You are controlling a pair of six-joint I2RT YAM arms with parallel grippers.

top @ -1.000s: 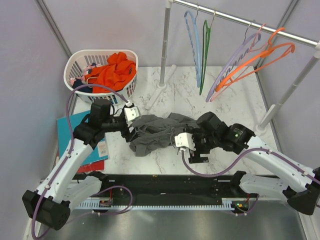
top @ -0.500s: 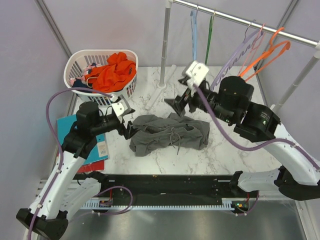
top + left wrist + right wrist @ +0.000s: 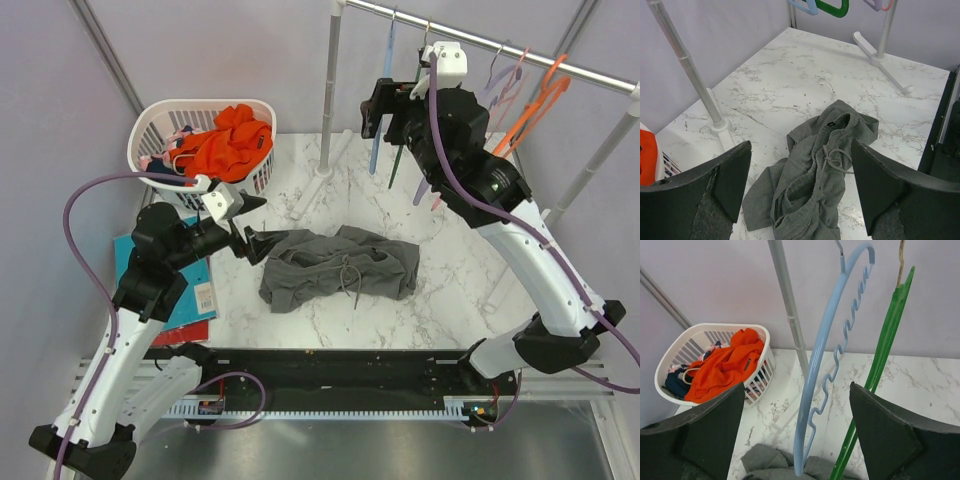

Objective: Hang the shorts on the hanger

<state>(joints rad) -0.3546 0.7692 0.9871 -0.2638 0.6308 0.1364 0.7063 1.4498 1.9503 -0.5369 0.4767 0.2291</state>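
The right gripper narrows and moves outward onto the light-blue hanger's near arm (image 3: 810, 380) next, since the green hanger hangs close beside the light-blue one.
The dark grey shorts (image 3: 340, 265) lie crumpled on the marble table, drawstring up, and also show in the left wrist view (image 3: 820, 185). My left gripper (image 3: 255, 240) is open and empty, just left of the shorts and above them (image 3: 800, 165). The light-blue hanger (image 3: 382, 100) hangs by its hook on the rack rail. My right gripper (image 3: 388, 110) is raised to the rail and open, with the hanger (image 3: 825, 365) standing between its jaws, not touching them. The shorts' top edge shows below it (image 3: 765, 465).
A green hanger (image 3: 405, 150) hangs right beside the blue one, then lavender (image 3: 440, 150) and orange (image 3: 530, 110) hangers. The rack's upright pole (image 3: 328, 90) stands left of them. A white basket (image 3: 160, 125) holds an orange garment. Books (image 3: 125, 260) lie at the left edge.
My right arm has risen from the table beside the shorts up to the rail, around the blue hanger. My left gripper has risen straight up off the shorts.
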